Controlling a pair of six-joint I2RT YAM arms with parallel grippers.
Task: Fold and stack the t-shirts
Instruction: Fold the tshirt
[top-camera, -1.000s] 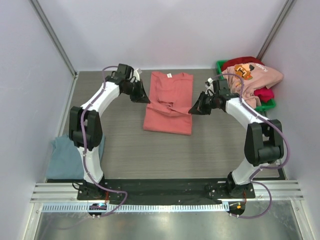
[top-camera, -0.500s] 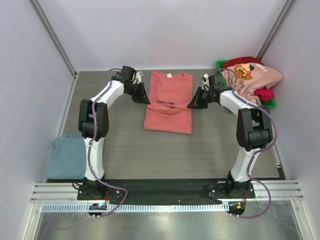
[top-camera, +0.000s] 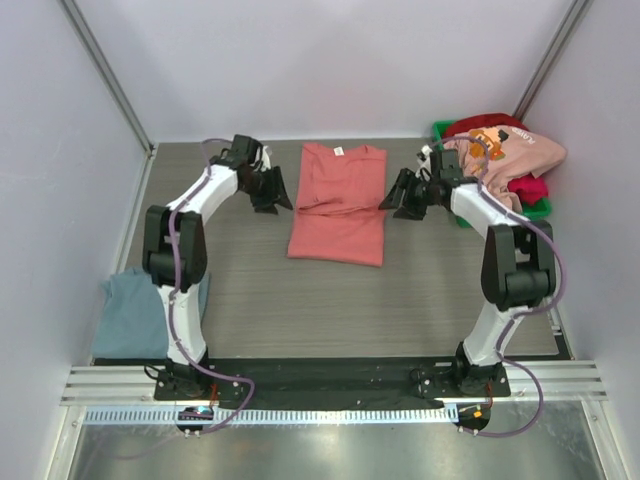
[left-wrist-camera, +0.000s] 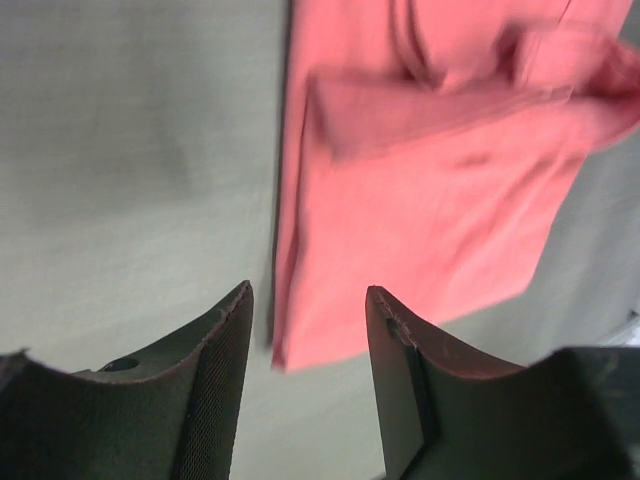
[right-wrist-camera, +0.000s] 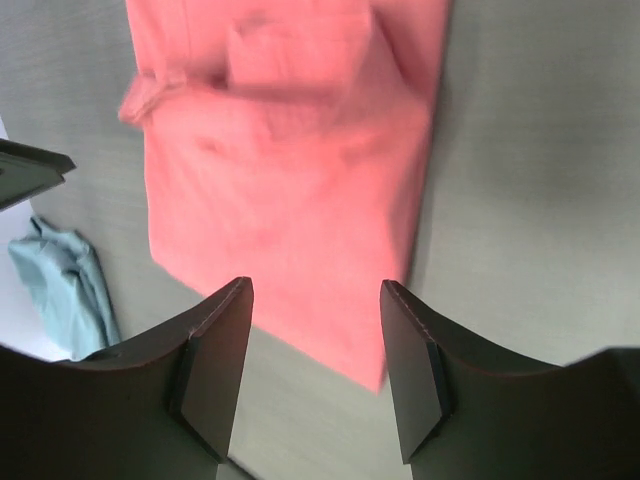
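Note:
My left gripper moves back and down onto the closer hem corner next, below it toward my base, since the salmon-red t-shirt's length is still unfolded.
A salmon-red t-shirt lies flat mid-table with both sleeves folded inward, collar toward the back wall; it also fills the left wrist view and the right wrist view. My left gripper hovers just off its left edge, open and empty. At the shirt's right edge my right gripper is likewise open with nothing between its fingers. A grey-blue t-shirt lies at the near left. A light pink t-shirt with orange print and a crimson one are heaped in the bin.
The green plastic bin stands at the back right corner under the heap. Metal frame posts rise at the back corners. Grey wood-grain tabletop stretches in front of the salmon shirt.
Both grippers have opened and let go of the salmon shirt's sleeves, which now lie folded inward. Both have drawn slightly outward from the shirt's edges.

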